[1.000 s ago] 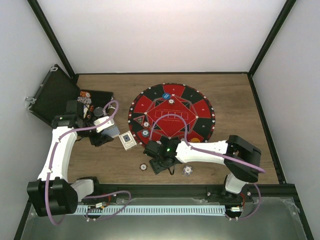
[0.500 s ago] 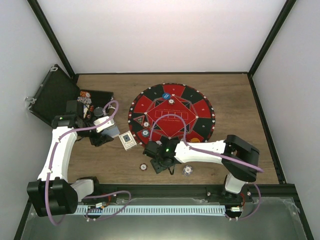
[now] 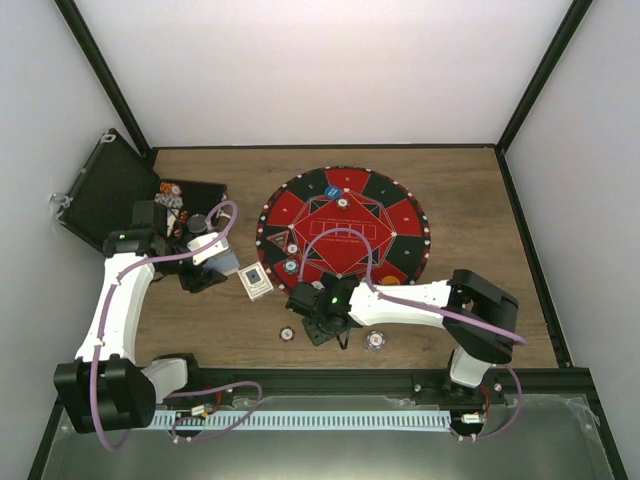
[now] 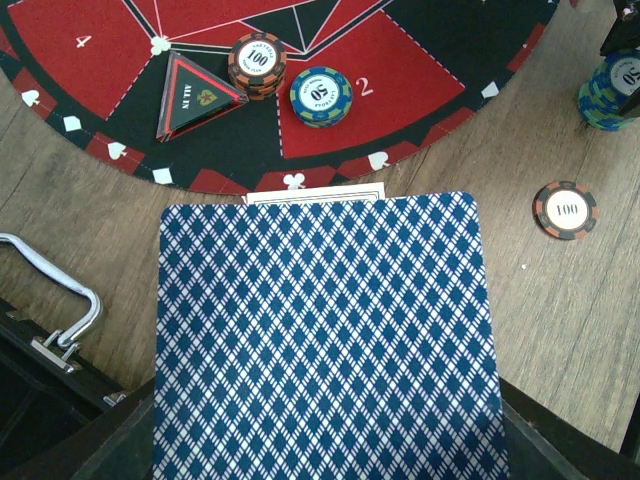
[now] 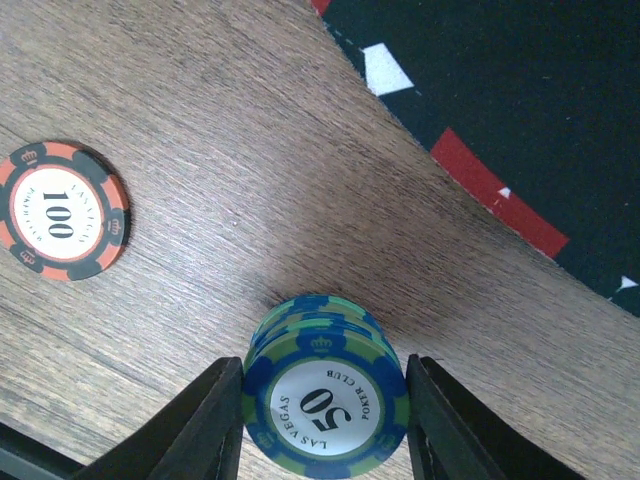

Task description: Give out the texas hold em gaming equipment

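The chip by the blue disc lacks blue-green chips. The right gripper lifts outward next, then comes down to the mat beside that chip (image 3: 359, 195) and releases.
My left gripper (image 3: 220, 258) is shut on a deck of playing cards (image 4: 320, 340) with blue diamond backs; the deck fills the left wrist view and hides the fingers. Just past the deck's far edge a white pack of cards (image 3: 257, 280) lies on the wood. My right gripper (image 5: 322, 378) is low over the table in front of the mat. Its two fingers press the sides of a stack of blue-green 50 chips (image 5: 325, 415), which stands on the wood. An orange-black 100 chip (image 5: 65, 210) lies flat to the left of that stack.
The round red-and-black mat (image 3: 400, 215) carries an orange-black chip stack (image 4: 257, 65), a blue-green chip stack (image 4: 321, 95) and a triangular marker (image 4: 197, 95). The open black case (image 3: 110, 195) sits at the far left. A pale chip (image 3: 375, 341) lies right of the right gripper.
The right gripper's jaws have closed in onto the sides of the blue-green chip stack. The left arm and its deck have not moved.
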Controlling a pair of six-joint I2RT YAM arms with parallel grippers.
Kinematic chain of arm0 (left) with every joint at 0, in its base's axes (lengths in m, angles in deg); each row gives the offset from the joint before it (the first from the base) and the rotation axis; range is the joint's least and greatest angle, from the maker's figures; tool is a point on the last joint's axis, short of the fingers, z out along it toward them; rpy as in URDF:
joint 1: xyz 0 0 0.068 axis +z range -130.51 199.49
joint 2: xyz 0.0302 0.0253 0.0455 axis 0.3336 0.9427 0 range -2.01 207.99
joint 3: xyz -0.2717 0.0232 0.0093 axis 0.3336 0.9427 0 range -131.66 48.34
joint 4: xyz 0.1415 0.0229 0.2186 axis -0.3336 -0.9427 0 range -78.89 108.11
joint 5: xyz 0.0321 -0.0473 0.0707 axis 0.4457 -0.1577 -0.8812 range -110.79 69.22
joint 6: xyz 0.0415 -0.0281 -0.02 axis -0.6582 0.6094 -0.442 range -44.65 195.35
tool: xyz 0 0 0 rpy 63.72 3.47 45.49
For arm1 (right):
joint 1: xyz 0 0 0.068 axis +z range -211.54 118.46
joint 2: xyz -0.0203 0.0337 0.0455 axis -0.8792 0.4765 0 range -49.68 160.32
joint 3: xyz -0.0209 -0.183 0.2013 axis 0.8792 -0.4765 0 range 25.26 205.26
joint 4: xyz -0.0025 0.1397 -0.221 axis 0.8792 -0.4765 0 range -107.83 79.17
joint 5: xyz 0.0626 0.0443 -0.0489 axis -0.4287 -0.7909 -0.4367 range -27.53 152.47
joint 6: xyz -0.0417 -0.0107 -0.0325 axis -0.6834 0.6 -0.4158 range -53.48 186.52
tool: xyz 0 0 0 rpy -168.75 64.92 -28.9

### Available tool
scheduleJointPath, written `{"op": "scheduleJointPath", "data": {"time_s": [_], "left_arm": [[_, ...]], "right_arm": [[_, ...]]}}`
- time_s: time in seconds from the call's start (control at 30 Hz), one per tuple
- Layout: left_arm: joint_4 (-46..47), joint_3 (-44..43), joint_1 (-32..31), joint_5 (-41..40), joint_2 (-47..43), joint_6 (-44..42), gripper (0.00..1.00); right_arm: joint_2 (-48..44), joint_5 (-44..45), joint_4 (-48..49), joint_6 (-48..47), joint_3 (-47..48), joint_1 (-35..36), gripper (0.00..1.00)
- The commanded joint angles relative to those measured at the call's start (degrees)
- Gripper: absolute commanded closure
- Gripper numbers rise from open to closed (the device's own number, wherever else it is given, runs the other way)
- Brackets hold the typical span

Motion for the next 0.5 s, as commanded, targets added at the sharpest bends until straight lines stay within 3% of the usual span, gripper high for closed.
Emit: {"op": "scheduleJointPath", "data": {"time_s": [0.0,0.27,0.47], "left_arm": [[-0.3,-1.7,0.3,1.8,-1.3,-1.7,0.89],[-0.4,-1.9,0.3,1.8,-1.3,-1.8,0.89],[-0.4,-1.8,0.3,1.7,-1.4,-1.8,0.89]], "right_arm": [[1.2,1.3,-0.5,0.2,0.1,0.4,0.55],[1.1,1.1,-0.5,0.0,0.6,0.4,0.51],[0.6,1.4,-0.5,0.2,0.6,0.4,0.61]]}}
